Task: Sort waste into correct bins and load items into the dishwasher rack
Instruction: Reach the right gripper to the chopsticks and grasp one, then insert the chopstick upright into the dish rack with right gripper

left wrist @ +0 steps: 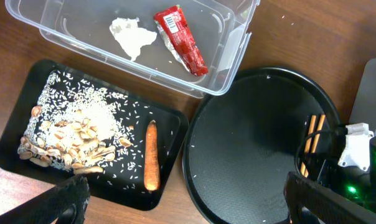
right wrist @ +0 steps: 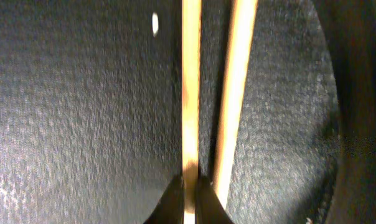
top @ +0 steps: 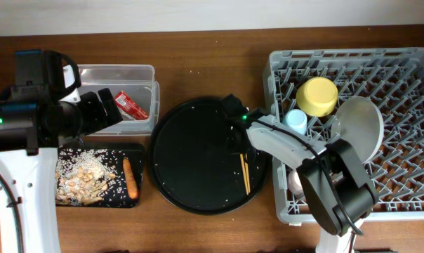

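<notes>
My right gripper lifts next. Then it lowers and releases the chopstick between the blue cup and the plate, as that rack gap lies to its right in the overhead view.
My right gripper is low over the large round black tray and shut on one wooden chopstick. The second chopstick lies just right of the fingers. The pair lies at the tray's right side. My left gripper is open and empty, above the bins. The clear tub holds the red wrapper and the white tissue. The shallow black tray holds food scraps and the carrot stick.
The grey dishwasher rack at right holds the yellow bowl, the light blue cup and the pale plate. The pink cup is partly hidden under my right arm. A few rice grains dot the round tray.
</notes>
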Robot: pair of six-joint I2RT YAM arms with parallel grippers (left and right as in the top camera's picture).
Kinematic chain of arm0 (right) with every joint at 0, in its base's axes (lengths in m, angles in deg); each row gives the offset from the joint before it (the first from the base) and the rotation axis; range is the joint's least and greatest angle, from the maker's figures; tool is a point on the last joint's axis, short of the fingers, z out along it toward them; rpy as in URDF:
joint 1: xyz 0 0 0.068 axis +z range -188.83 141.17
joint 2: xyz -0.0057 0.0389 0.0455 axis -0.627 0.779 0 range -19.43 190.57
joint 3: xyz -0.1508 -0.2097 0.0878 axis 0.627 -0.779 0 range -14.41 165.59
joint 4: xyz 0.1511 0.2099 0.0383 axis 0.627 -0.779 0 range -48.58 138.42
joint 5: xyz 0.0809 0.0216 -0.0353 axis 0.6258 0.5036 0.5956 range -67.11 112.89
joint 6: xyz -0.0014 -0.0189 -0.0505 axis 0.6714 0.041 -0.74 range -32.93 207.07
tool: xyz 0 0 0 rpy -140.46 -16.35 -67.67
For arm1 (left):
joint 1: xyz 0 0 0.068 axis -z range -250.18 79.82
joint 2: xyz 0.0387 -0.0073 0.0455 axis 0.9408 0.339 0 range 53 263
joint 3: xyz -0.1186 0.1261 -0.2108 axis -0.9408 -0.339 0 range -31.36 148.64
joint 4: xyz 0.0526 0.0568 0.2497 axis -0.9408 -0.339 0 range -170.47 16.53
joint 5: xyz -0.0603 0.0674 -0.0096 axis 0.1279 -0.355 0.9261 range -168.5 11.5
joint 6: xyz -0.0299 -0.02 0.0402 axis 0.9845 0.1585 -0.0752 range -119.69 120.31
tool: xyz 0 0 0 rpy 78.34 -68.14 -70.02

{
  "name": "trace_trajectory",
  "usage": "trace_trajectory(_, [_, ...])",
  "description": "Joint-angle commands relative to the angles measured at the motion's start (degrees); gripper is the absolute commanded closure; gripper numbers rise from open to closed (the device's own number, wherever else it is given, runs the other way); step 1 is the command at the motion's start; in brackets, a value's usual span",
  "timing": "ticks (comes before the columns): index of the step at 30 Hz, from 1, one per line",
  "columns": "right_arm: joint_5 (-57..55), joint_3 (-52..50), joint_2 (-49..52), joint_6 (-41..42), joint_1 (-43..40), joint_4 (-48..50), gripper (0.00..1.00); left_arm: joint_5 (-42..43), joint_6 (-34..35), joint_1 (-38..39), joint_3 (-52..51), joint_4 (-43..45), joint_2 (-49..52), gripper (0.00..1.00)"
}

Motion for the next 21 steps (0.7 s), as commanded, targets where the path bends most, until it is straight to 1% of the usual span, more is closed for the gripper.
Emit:
trace_trajectory(1, [0.66, 6.29, -4.15, -4.98, 0.24, -6.38, 0.96, -0.17, 0.57, -0.15, 0.98, -0.07, -0.74, 0.01])
trace_trajectory(3, [0.44, 7.41, -7.96, -4.98, 0.13, -9.33, 0.96, -0.17, 0.57, -0.15, 1.01, -0.04, -0.76, 0.01])
trace_trajectory(6, [-2.34, 7.41, -13.77, -8.87, -0.26, -13.18, 0.96, -0.2, 0.57, -0.15, 0.98, -0.07, -0.76, 0.01])
trace_trajectory(9, [-13.75, 7.43, -20.94, -9.46, -5.99, -20.96, 0.96, -0.17, 0.57, -0.15, 0.98, -0.07, -0.74, 0.01])
trace_trajectory(11, [-16.06, 7.43, -23.41, -10.8, -10.86, -24.02, 0.96, -0.17, 0.57, -0.15, 0.98, -0.07, -0.74, 0.01])
trace_trajectory(13, [-16.11, 7.34, -23.78, -14.64, -17.18, -25.99, 0.96, -0.17, 0.57, -0.2, 0.98, -0.07, -0.74, 0.01])
trace_trajectory(16, [-16.31, 6.23, -23.65, -19.93, -24.92, -25.97, 0.96, -0.17, 0.57, -0.2, 1.01, -0.07, -0.74, 0.01])
trace_trajectory(18, [-16.46, 5.68, -23.63, -19.98, -29.2, -25.9, 0.96, -0.17, 0.57, -0.2, 0.98, -0.04, -0.74, 0.01])
trace_trajectory(21, [-16.44, 5.66, -23.12, -19.98, -32.46, -25.07, 0.96, -0.17, 0.57, -0.2, 0.98, -0.04, -0.74, 0.01])
